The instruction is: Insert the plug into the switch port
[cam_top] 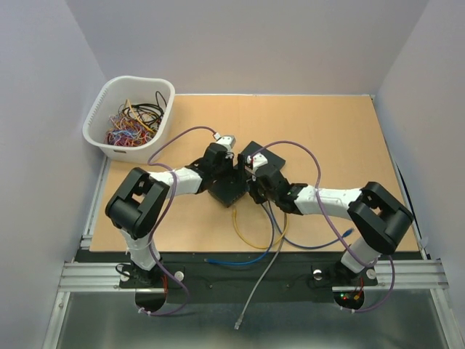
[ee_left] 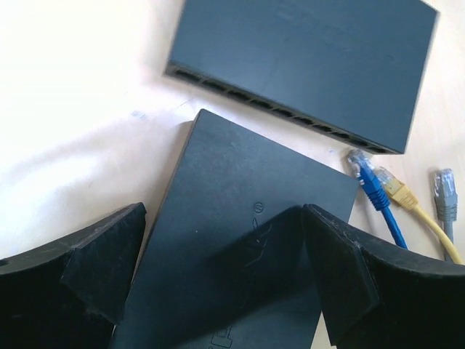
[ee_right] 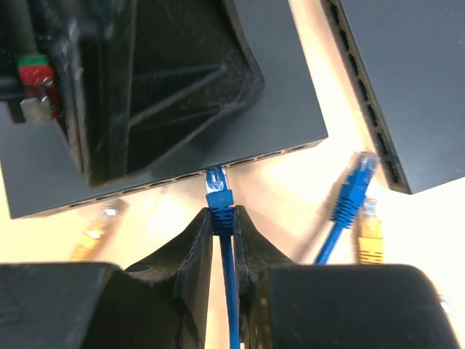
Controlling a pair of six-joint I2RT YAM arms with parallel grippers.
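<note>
The plug's clear tip still shows outside the port (ee_right: 215, 170), so the robot's right gripper will push the boot toward the switch next, then move outward toward the white basket and open.
Two black switches lie mid-table. The near switch (cam_top: 231, 190) sits between my left gripper's (cam_top: 220, 173) fingers in the left wrist view (ee_left: 240, 240), and the pads (ee_left: 102, 265) are wide open, not clasping it. My right gripper (ee_right: 223, 218) is shut on the boot of a blue plug (ee_right: 218, 190). The plug's clear tip is at a port in the row along the near switch's front edge (ee_right: 276, 156), just entering it. The blue cable runs back between my fingers. In the top view the right gripper (cam_top: 253, 190) is at the switch's right side.
The second switch (ee_left: 312, 65) lies just beyond, its port row facing the near one. Loose blue (ee_left: 367, 178), yellow (ee_left: 396, 190) and grey (ee_left: 445, 193) plugs lie beside it. A white basket of cables (cam_top: 131, 120) stands far left. Cables trail over the table's front edge (cam_top: 254, 283).
</note>
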